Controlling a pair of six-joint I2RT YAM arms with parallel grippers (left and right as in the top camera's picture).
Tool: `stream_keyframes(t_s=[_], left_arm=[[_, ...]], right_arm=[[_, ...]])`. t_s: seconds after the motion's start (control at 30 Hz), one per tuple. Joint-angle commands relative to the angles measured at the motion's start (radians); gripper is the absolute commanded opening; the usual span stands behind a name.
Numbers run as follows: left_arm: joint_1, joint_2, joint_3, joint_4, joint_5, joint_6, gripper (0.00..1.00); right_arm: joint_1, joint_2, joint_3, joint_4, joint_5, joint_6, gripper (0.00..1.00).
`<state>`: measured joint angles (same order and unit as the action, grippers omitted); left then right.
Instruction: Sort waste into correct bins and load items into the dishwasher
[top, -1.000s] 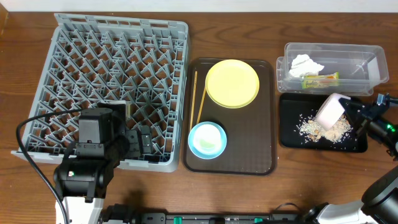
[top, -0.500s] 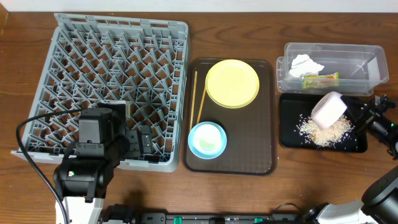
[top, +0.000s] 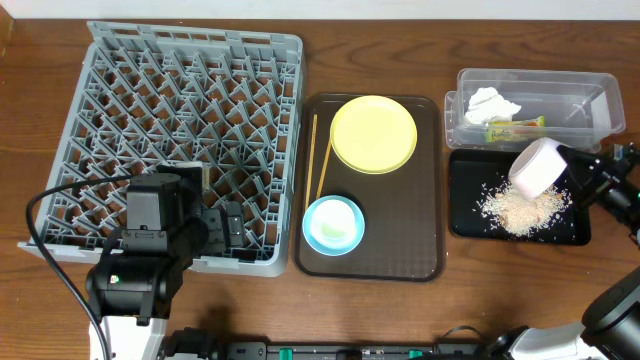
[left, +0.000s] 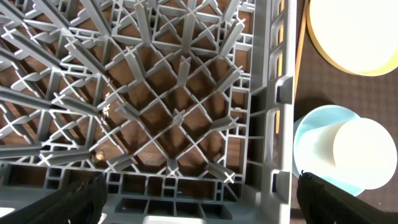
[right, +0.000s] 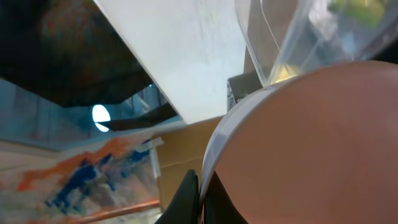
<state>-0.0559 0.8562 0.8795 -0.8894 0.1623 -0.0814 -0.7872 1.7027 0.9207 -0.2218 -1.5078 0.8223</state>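
Note:
The rice is tipped out, so my right gripper will go left in the overhead view, lower the bowl onto the empty yellow plate (top: 374, 134) and let go.
My right gripper (top: 566, 166) is shut on the rim of the cream-white bowl (top: 536, 165), held tilted above the black tray (top: 468, 226), where rice scraps (top: 520, 209) lie in a pile. In the right wrist view the fingers (right: 200, 200) pinch the bowl's rim (right: 311, 143). The clear tub (top: 600, 88) holds the white tissue (top: 492, 102) and the green-and-yellow wrapper (top: 516, 127). My left gripper (left: 199, 202) is open over the grey dish rack's (top: 180, 120) front right corner. The yellow plate (top: 373, 133), chopsticks (top: 313, 150) and the light blue bowl (top: 333, 224) with the white cup (left: 364, 152) in it are on the brown tray.
The brown serving tray (top: 420, 255) lies between the rack and the two bins. The clear tub's wall (right: 292, 37) is close above the bowl in the right wrist view. Bare wooden table lies in front of the tray and bins.
The right gripper has lifted the cream-white bowl up and a little right, off the rice pile. The pile on the black tray now shows in full. The left arm has not moved.

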Motion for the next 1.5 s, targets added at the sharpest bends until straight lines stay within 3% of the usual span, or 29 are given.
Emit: stream_keyframes(t_s=[0.0, 0.17, 0.4, 0.53, 0.77, 0.9, 1.1, 1.2, 1.47], left_arm=[[-0.002, -0.002, 0.019, 0.0, 0.01, -0.006, 0.98], [-0.002, -0.002, 0.019, 0.0, 0.01, -0.006, 0.98], [-0.002, -0.002, 0.019, 0.0, 0.01, -0.006, 0.98], [-0.002, -0.002, 0.019, 0.0, 0.01, -0.006, 0.98], [-0.002, -0.002, 0.019, 0.0, 0.01, -0.006, 0.98], [-0.002, -0.002, 0.019, 0.0, 0.01, -0.006, 0.98], [-0.002, -0.002, 0.019, 0.0, 0.01, -0.006, 0.98], [-0.002, -0.002, 0.019, 0.0, 0.01, -0.006, 0.98], [-0.002, -0.002, 0.019, 0.0, 0.01, -0.006, 0.98]], right_arm=[[0.003, 0.005, 0.001, 0.008, -0.015, -0.086, 0.01], [0.053, 0.005, 0.001, -0.03, -0.016, -0.258, 0.01], [0.221, -0.026, 0.001, 0.027, -0.053, -0.325, 0.01], [0.365, -0.089, 0.005, 0.261, -0.04, -0.278, 0.01], [0.641, -0.123, 0.008, 0.859, 0.086, 0.001, 0.01], [0.761, -0.124, 0.021, 0.991, 0.259, 0.067, 0.01], [0.845, -0.123, 0.053, 0.982, 0.489, -0.002, 0.01], [0.864, -0.123, 0.087, 0.877, 0.552, -0.089, 0.01], [0.948, -0.119, 0.311, 0.163, 0.771, -0.584, 0.01]])
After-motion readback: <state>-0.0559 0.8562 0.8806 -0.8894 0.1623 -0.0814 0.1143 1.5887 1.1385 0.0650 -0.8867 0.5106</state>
